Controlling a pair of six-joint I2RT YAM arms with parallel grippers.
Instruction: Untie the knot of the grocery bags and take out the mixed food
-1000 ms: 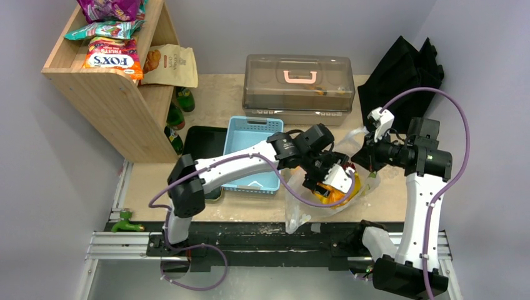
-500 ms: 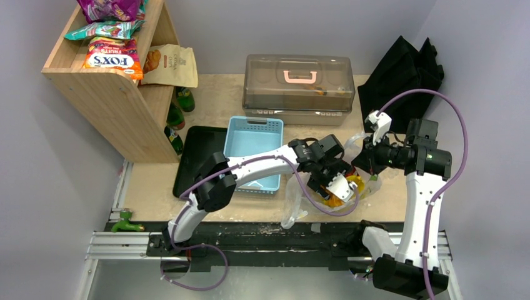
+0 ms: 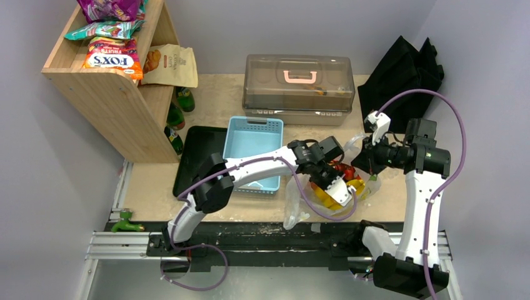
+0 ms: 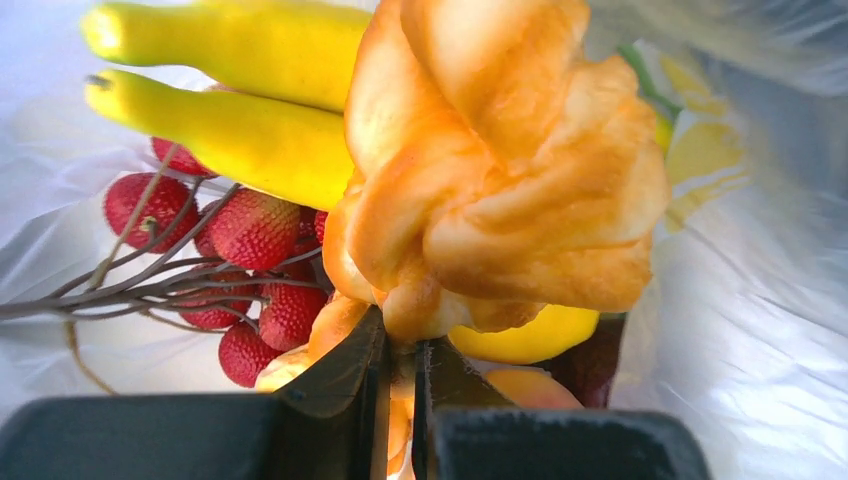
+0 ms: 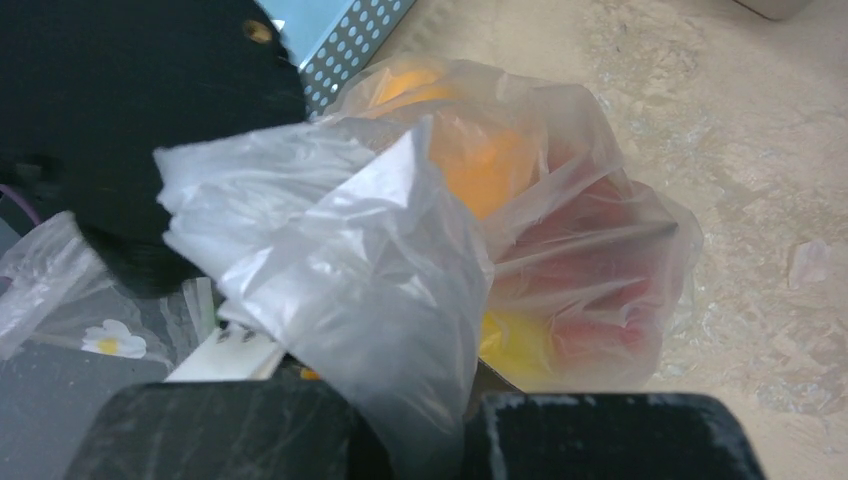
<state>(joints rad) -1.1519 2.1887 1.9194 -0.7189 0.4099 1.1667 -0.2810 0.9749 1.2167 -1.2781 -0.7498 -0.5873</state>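
Note:
I will next use my left gripper to lift the bread left in the top view across the blue basket to the open black tray (image 3: 199, 152). Then I will lower the bread and let go of it.
The clear grocery bag (image 3: 295, 211) lies at the table's front right with its mouth held up. My left gripper (image 3: 338, 188) reaches inside it. In the left wrist view it (image 4: 400, 360) is shut on the middle of the golden braided bread (image 4: 500, 180). Beside the bread lie yellow bananas (image 4: 230, 120), small red fruits (image 4: 250, 230) and a lemon (image 4: 525, 335). My right gripper (image 5: 420, 420) is shut on a flap of the bag (image 5: 340, 250), with orange, red and yellow food (image 5: 590, 270) showing through the plastic. The knot is out of view.
A blue basket (image 3: 255, 150) and a black tray (image 3: 197, 153) sit left of the bag. A clear lidded box (image 3: 299, 87) stands behind. A wooden shelf (image 3: 112, 94) with snack packs is at back left, and a black fabric bag (image 3: 403, 75) at back right.
My left arm stretched right and pushed deeper into the bag, and its gripper went from open to shut on the bread. My right gripper kept its hold on the plastic.

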